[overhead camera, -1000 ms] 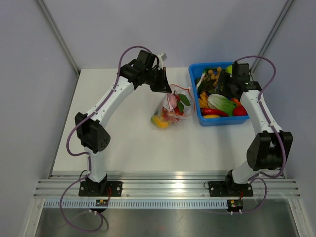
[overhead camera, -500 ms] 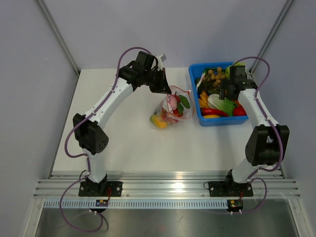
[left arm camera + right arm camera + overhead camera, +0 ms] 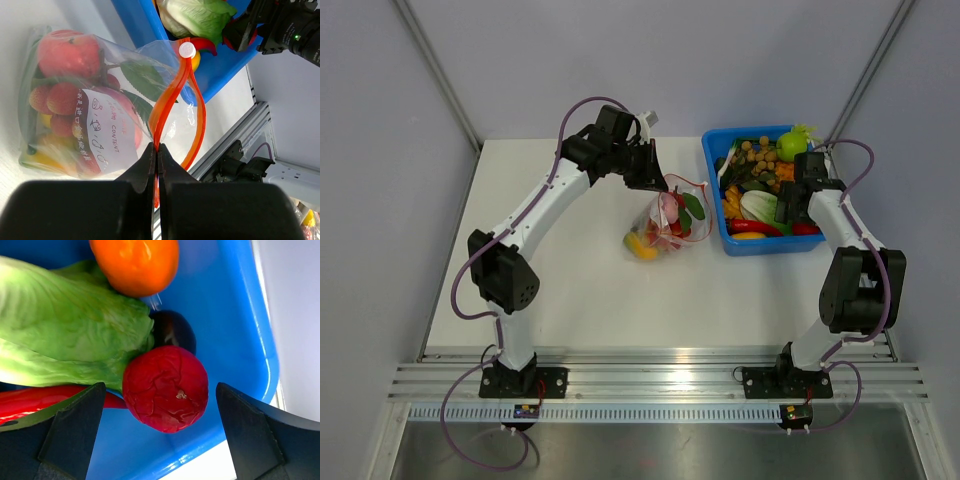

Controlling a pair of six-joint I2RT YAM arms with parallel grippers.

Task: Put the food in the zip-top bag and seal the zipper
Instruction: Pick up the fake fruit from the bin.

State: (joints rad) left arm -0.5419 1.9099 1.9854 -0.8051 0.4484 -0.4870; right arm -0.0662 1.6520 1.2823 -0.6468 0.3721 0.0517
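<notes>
The robot's right gripper already has the wrinkled red fruit between its open fingers, so next it will go down a little and close its fingers around the sides of the wrinkled red fruit (image 3: 805,228) (image 3: 166,388).
The clear zip-top bag (image 3: 665,225) lies mid-table, holding several plastic fruits; in the left wrist view the bag (image 3: 85,115) shows red and yellow pieces and green leaves. Its orange zipper (image 3: 172,90) hangs open in a loop with a white slider (image 3: 187,49). My left gripper (image 3: 157,150) is shut on the zipper strip at the bag's mouth; in the top view the left gripper (image 3: 655,180) is just above the bag. My right gripper (image 3: 162,405) is open over the blue bin, jaws either side of a wrinkled red fruit (image 3: 166,388); in the top view the right gripper (image 3: 790,210) sits over the bin's right side.
The blue bin (image 3: 712,190) at back right holds lettuce (image 3: 70,335), an orange fruit (image 3: 135,262), a dark plum (image 3: 172,330), a red pepper (image 3: 30,397) and more. A green fruit (image 3: 793,145) sits at the bin's far corner. The bin wall (image 3: 260,340) is close to my right finger.
My right gripper has moved right and nearer within the bin, uncovering the green fruit at the far corner. The left gripper and bag have stayed put.
</notes>
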